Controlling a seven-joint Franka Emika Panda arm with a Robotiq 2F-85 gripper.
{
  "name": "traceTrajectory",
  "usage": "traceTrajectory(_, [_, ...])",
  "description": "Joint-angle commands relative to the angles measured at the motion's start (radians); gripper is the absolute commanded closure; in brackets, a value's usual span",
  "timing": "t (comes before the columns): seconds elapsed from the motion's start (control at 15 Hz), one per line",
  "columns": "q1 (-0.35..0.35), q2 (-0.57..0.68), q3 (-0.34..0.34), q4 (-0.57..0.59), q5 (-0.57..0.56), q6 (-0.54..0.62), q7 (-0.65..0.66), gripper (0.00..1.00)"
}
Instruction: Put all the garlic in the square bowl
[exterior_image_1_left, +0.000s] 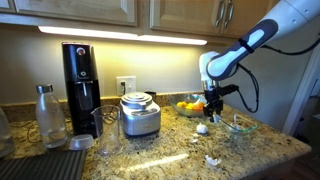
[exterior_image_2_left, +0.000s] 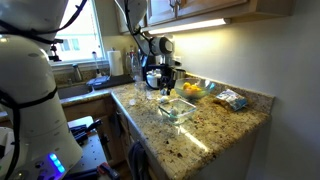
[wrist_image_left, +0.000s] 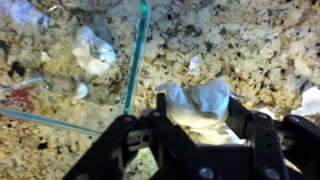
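Observation:
The robot will next carry the bulb in its gripper left in the wrist view over the square bowl below, which already holds garlic, then go down and let go.
In the wrist view my gripper is shut on a white garlic bulb and holds it above the speckled counter, just right of the square glass bowl's edge. Another garlic bulb and a small clove lie inside the bowl. In both exterior views the gripper hangs beside the square bowl. A garlic bulb lies on the counter below the gripper, and a piece of loose garlic skin lies near the front edge.
A bowl of yellow fruit stands behind the gripper. A silver pot, a black soda maker and a bottle stand further along the counter. A sink lies beyond the arm.

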Motion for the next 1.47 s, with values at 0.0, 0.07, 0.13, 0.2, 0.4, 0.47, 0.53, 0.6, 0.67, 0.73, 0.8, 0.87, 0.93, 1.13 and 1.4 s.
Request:
traceTrajectory(0.0, [0.0,-0.124,-0.047,-0.086,-0.007,0.0,0.146,0.69])
traceTrajectory(0.07, [0.0,-0.137,-0.061,-0.091,-0.015,0.004,0.188,0.69])
traceTrajectory(0.13, [-0.002,-0.144,-0.073,-0.097,-0.017,0.005,0.229,0.69])
traceTrajectory(0.2, [-0.005,-0.15,-0.084,-0.102,-0.014,0.006,0.268,0.69])
traceTrajectory(0.4, [-0.018,-0.148,-0.114,-0.122,0.004,0.007,0.378,0.69])
traceTrajectory(0.47, [-0.02,-0.143,-0.123,-0.128,0.01,0.005,0.414,0.69])
traceTrajectory(0.53, [-0.023,-0.136,-0.132,-0.141,0.013,0.012,0.453,0.69])
traceTrajectory(0.6, [-0.028,-0.132,-0.137,-0.151,0.022,0.01,0.489,0.69])
traceTrajectory(0.67, [-0.031,-0.128,-0.143,-0.166,0.028,0.02,0.53,0.69])
traceTrajectory(0.73, [-0.03,-0.125,-0.15,-0.179,0.025,0.025,0.578,0.69])
traceTrajectory(0.8, [-0.032,-0.124,-0.152,-0.192,0.028,0.029,0.613,0.69])
traceTrajectory(0.87, [-0.034,-0.121,-0.153,-0.201,0.027,0.035,0.644,0.69])
traceTrajectory(0.93, [-0.037,-0.117,-0.151,-0.207,0.031,0.041,0.667,0.69])
traceTrajectory(1.13, [-0.042,-0.099,-0.146,-0.215,0.039,0.085,0.712,0.69])
traceTrajectory(1.4, [-0.042,-0.111,-0.144,-0.227,0.058,0.122,0.739,0.12])
